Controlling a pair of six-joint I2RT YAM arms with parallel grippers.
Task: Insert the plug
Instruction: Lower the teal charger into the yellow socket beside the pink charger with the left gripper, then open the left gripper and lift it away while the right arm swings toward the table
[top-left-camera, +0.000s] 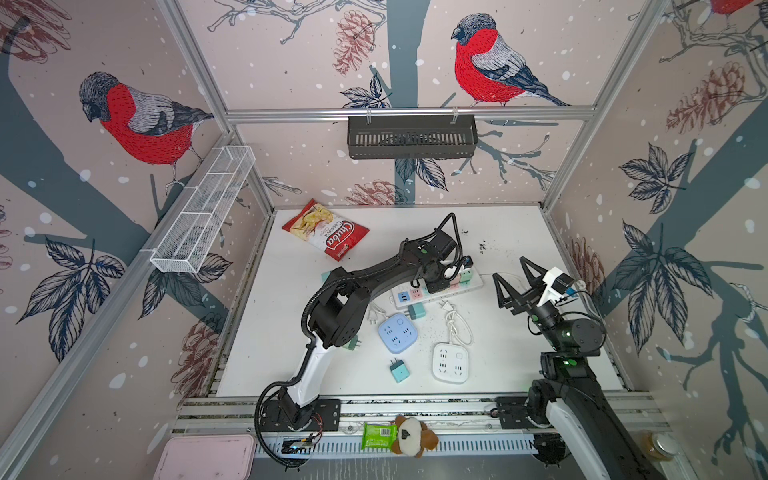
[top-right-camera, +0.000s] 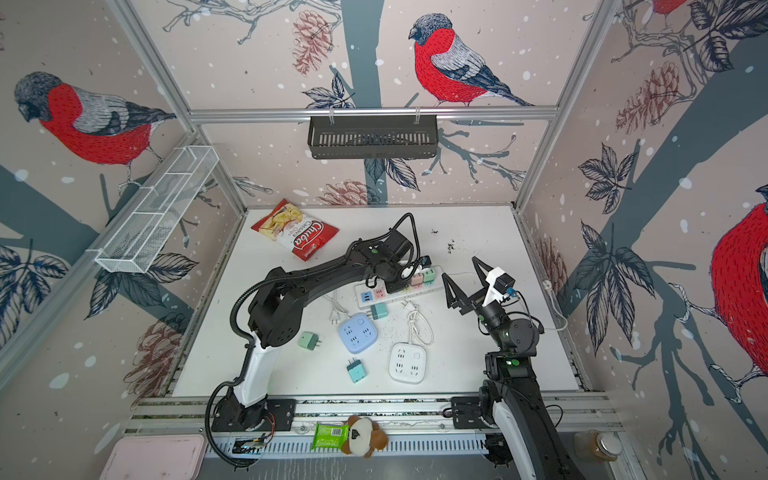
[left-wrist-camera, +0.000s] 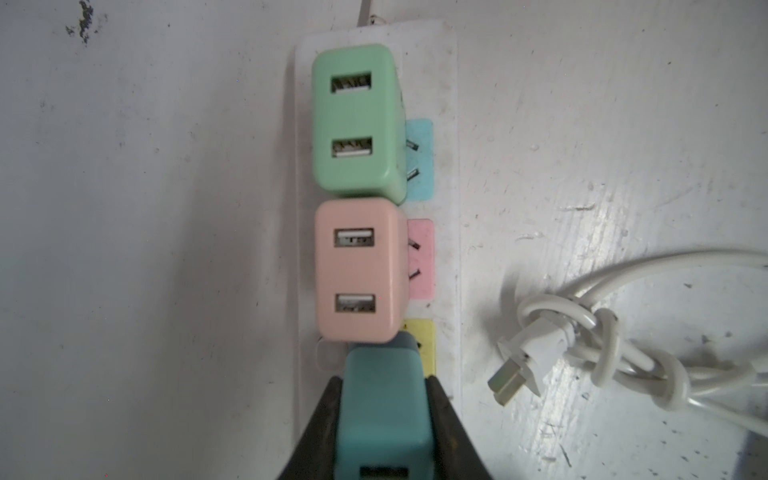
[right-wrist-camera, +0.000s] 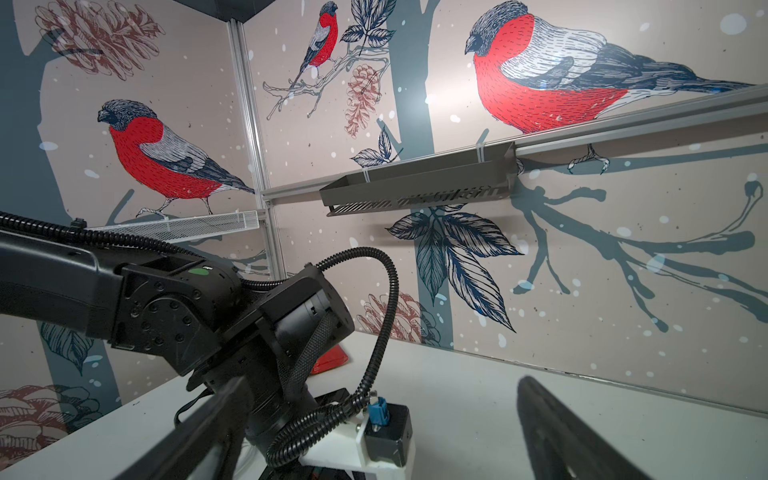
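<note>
I will press my left gripper down in line with the pink adapter (left-wrist-camera: 359, 270), seat the teal plug in the yellow socket (left-wrist-camera: 427, 345), then release it, as its dark base shows.
In the left wrist view my left gripper (left-wrist-camera: 384, 380) is shut on a teal plug (left-wrist-camera: 382, 411), one black finger on each side. The plug stands over the yellow socket (left-wrist-camera: 427, 345) of the white power strip (left-wrist-camera: 448, 249), touching the pink adapter (left-wrist-camera: 359, 270). A green adapter (left-wrist-camera: 357, 120) sits beyond the pink one, and both are plugged into the strip. The plug's prongs are hidden. In both top views the left gripper (top-left-camera: 440, 286) (top-right-camera: 395, 286) is down on the strip (top-left-camera: 478, 282) (top-right-camera: 433, 286). My right gripper (top-left-camera: 508, 266) (top-right-camera: 459, 266) (right-wrist-camera: 380, 381) hangs open and empty to the strip's right.
A knotted white cable with a plug (left-wrist-camera: 582, 353) lies beside the strip. Nearer the front are a blue socket cube (top-left-camera: 397, 332), a white socket cube (top-left-camera: 451, 361) and loose teal adapters (top-left-camera: 400, 370) (top-left-camera: 415, 311). A red chips bag (top-left-camera: 326, 232) lies at the back left.
</note>
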